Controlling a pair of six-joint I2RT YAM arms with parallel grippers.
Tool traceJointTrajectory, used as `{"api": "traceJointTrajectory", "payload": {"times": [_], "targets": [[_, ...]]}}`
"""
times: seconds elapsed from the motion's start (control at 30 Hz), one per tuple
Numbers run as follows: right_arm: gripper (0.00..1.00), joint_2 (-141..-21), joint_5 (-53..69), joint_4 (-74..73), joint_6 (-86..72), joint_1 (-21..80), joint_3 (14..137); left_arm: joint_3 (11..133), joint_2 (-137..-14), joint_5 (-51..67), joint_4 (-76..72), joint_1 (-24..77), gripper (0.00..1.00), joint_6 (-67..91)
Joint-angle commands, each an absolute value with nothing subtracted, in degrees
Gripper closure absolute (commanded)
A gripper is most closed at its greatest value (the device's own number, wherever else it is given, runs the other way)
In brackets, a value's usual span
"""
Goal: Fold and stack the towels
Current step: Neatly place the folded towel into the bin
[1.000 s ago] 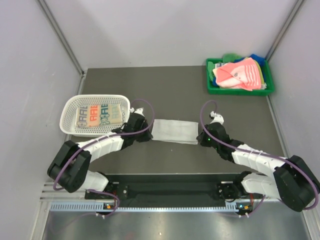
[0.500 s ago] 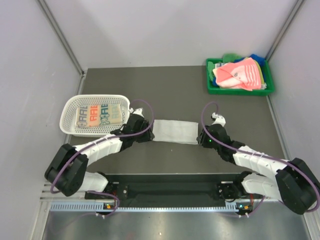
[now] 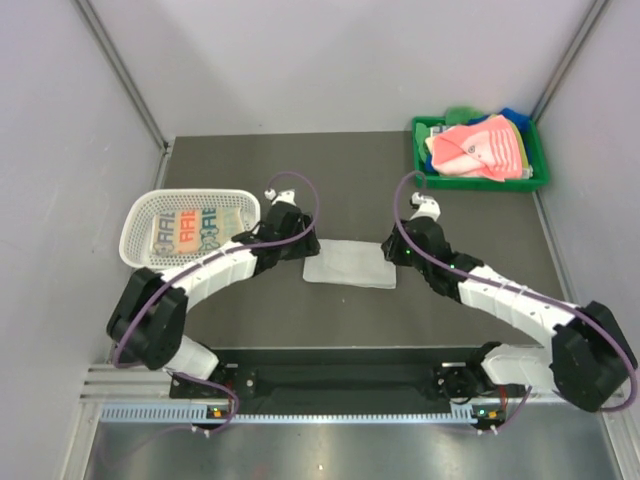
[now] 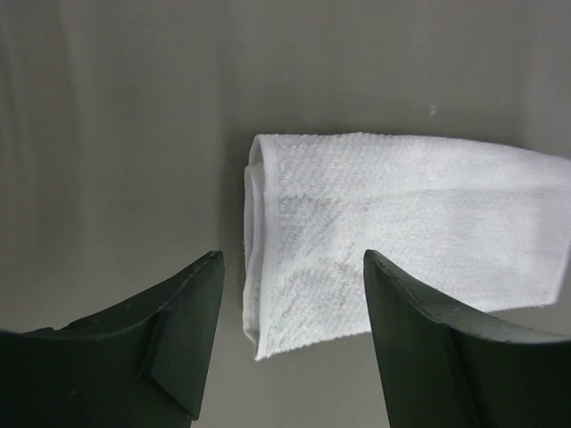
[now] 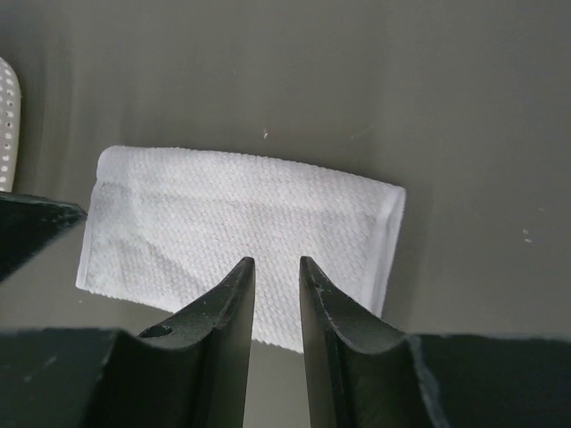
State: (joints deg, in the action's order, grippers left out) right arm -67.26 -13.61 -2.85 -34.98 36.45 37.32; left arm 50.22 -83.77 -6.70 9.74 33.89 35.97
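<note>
I should next lower my left gripper to the white towel's short end point(image 3: 306, 272) point(image 4: 257, 301) by the basket, toward the near corner of the towel.
A plain white towel point(image 3: 348, 264) lies folded flat on the dark table between my two grippers. My left gripper point(image 3: 304, 246) hovers over its left end, open, and the towel point(image 4: 401, 236) shows beyond the black fingertips point(image 4: 201, 303) with nothing between them. My right gripper point(image 3: 391, 250) is over the right end. Its jaws stand a narrow gap apart above the towel point(image 5: 241, 223), gripping nothing. A white towel with coloured letters point(image 3: 193, 229) lies in the basket. A pink towel point(image 3: 478, 148) tops a pile in the green tray.
The white perforated basket point(image 3: 135, 238) sits at the left, close to my left arm. The green tray point(image 3: 478, 183) stands at the far right corner against the wall. Grey walls close in the table on three sides.
Both grippers have opened and let go of the white towel's ends. Both have moved toward the far side of the table. The towel stays folded on the table.
</note>
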Motion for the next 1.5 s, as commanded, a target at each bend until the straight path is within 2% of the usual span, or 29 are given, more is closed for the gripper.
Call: {"api": "traceJointTrajectory", "payload": {"times": [0.0,0.2,0.43,1.1,1.2,1.27,1.3,1.37,1.4,1.43,1.47], "targets": [[0.73,-74.0,-11.4,-0.4,-33.6,37.9,41.3,52.3,-87.8,-5.9,12.6,33.7,0.30,35.9],[0.75,-82.3,-9.5,4.7,-33.4,38.1,41.1,52.0,-92.6,-3.3,11.9,33.0,0.28,35.9],[0.76,-85.5,-10.1,8.2,-33.9,36.9,36.6,48.7,-94.1,2.1,9.0,30.9,0.30,37.4],[0.76,-86.5,-7.9,10.2,-31.9,30.1,33.0,44.3,-103.5,6.9,1.9,30.4,0.52,40.8],[0.77,-86.9,-7.6,10.5,-31.8,29.7,32.9,44.1,-104.3,6.8,1.3,30.5,0.58,41.1],[0.77,-86.7,-7.4,10.5,-31.9,29.6,32.8,44.4,-104.7,6.7,1.3,30.5,0.66,41.1],[0.77,-86.6,-6.9,10.5,-31.9,29.6,32.9,45.0,-104.8,6.6,1.5,30.6,0.76,40.9],[0.76,-85.5,-6.4,10.4,-32.0,29.6,33.0,45.6,-104.8,6.3,2.4,30.6,0.88,40.8],[0.73,-85.1,-5.5,10.0,-32.0,29.6,33.1,46.4,-104.7,6.2,2.9,30.7,0.96,40.5],[0.70,-83.7,-4.8,9.8,-31.8,29.7,33.7,46.9,-104.7,5.5,3.6,30.7,1.00,40.1],[0.66,-82.7,-4.3,9.6,-31.7,29.7,33.9,47.5,-104.2,4.6,5.3,31.0,1.00,39.8]]}}
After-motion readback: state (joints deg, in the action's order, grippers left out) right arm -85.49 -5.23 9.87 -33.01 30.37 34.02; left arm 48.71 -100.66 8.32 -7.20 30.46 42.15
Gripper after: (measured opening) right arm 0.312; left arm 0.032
